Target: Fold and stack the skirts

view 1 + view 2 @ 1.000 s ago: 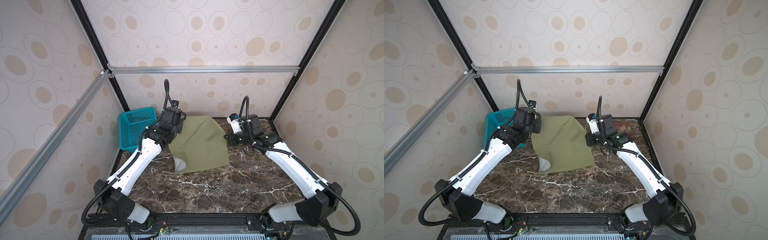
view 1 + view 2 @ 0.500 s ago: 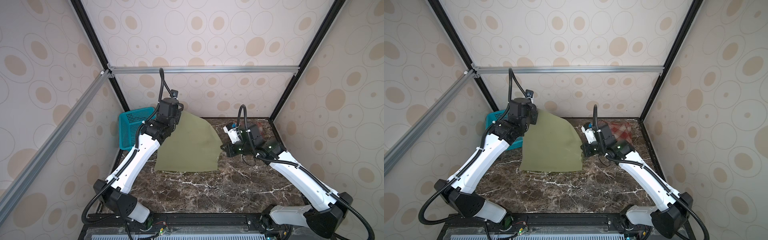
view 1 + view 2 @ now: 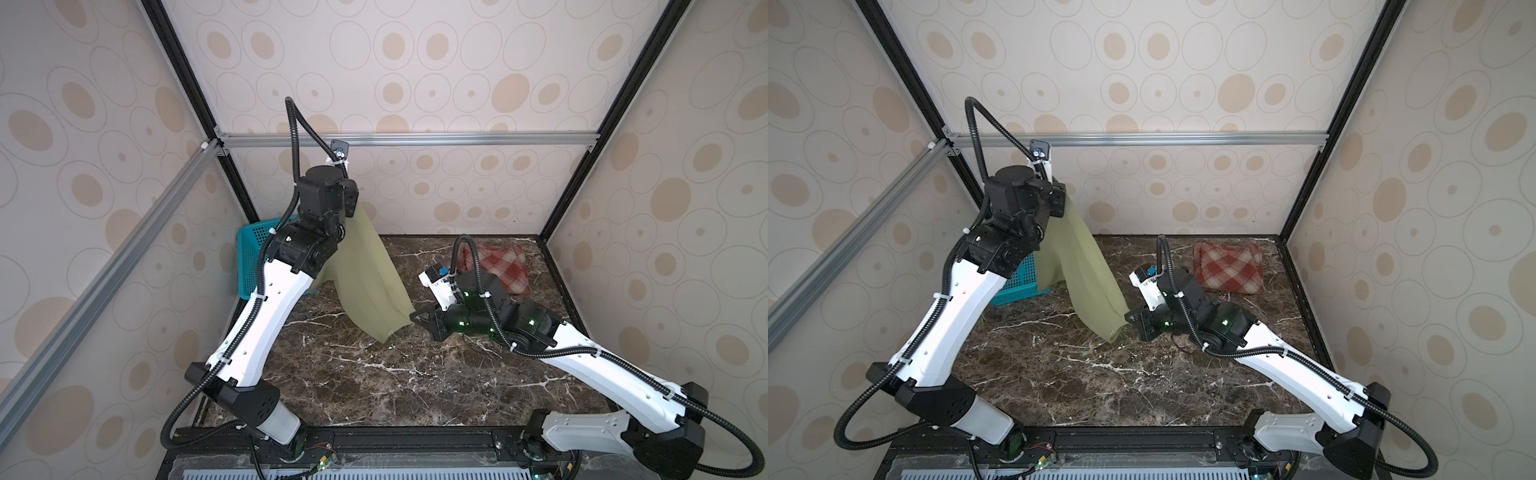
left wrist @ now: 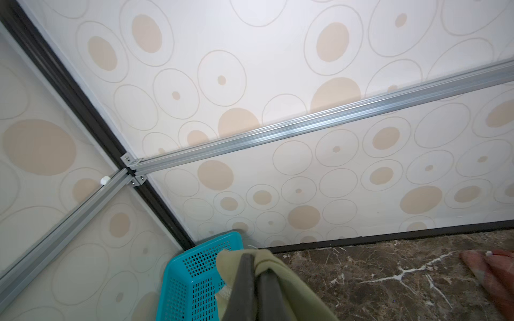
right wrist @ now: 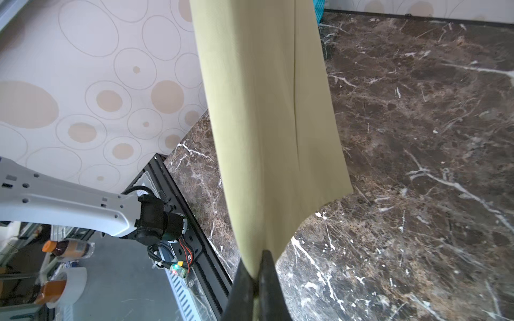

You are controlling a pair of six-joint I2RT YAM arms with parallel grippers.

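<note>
The left gripper will next go down and across toward the plaid skirt (image 3: pixel 500 264) and let go of the olive-green skirt's upper corner, because the open marble (image 3: pixel 436 254) beside the plaid skirt is well below the gripper.
The olive-green skirt (image 3: pixel 370 282) (image 3: pixel 1088 270) hangs stretched in the air between my two grippers. My left gripper (image 3: pixel 352 203) (image 4: pixel 257 261) is raised high at the back left, shut on the skirt's upper corner (image 4: pixel 292 286). My right gripper (image 3: pixel 413 318) (image 5: pixel 257 264) is well above the middle of the table, shut on the lower corner of the skirt (image 5: pixel 264 111). The bottom hem dangles just above the marble. The red-and-cream plaid skirt (image 3: pixel 500 264) (image 3: pixel 1229 266) lies folded at the back right, behind my right arm.
A teal perforated basket (image 3: pixel 249 257) (image 3: pixel 1017 282) (image 4: pixel 192 278) stands in the back left corner, partly hidden by my left arm. The dark marble table (image 3: pixel 374 374) is walled on three sides. A metal rail (image 3: pixel 415 139) runs across the back wall above.
The green skirt has been lifted off the table. My left gripper rose with its corner; my right gripper came forward at about the same height with the other corner, which uncovered the plaid skirt.
</note>
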